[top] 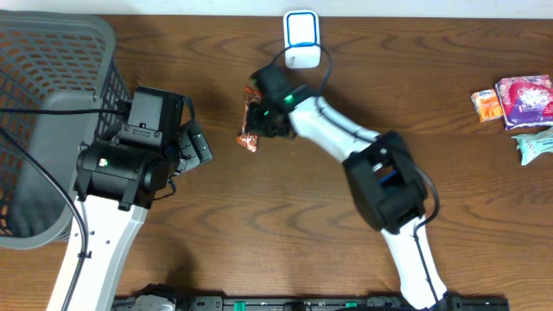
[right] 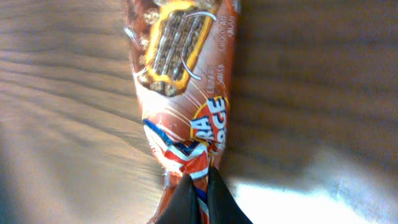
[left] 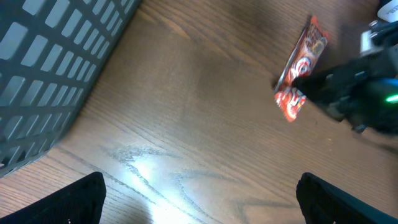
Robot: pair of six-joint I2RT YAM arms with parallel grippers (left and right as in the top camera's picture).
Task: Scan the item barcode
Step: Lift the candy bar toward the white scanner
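The robot's right gripper will next lift the packet outward over the scanner, then let it drop from above onto the bare wood [top: 346, 88] beside the scanner, since both lie outward.
An orange-red snack packet [top: 250, 130] lies on the wooden table left of centre, lengthwise toward the camera in the right wrist view. My right gripper [top: 264, 119] is shut on the middle of the packet [right: 180, 74], its black fingertips [right: 214, 196] pinching the wrapper. No barcode shows on the visible face. A white scanner with a blue rim [top: 302, 39] stands at the table's far edge, just behind the right arm. My left gripper [top: 197, 147] hovers open over bare wood, left of the packet [left: 301, 68], with nothing between its fingers [left: 68, 205].
A grey mesh basket [top: 43, 112] fills the far left, and its wall [left: 56, 68] is close to the left gripper. Several wrapped snacks [top: 518, 99] and a teal packet [top: 534, 142] lie at the right edge.
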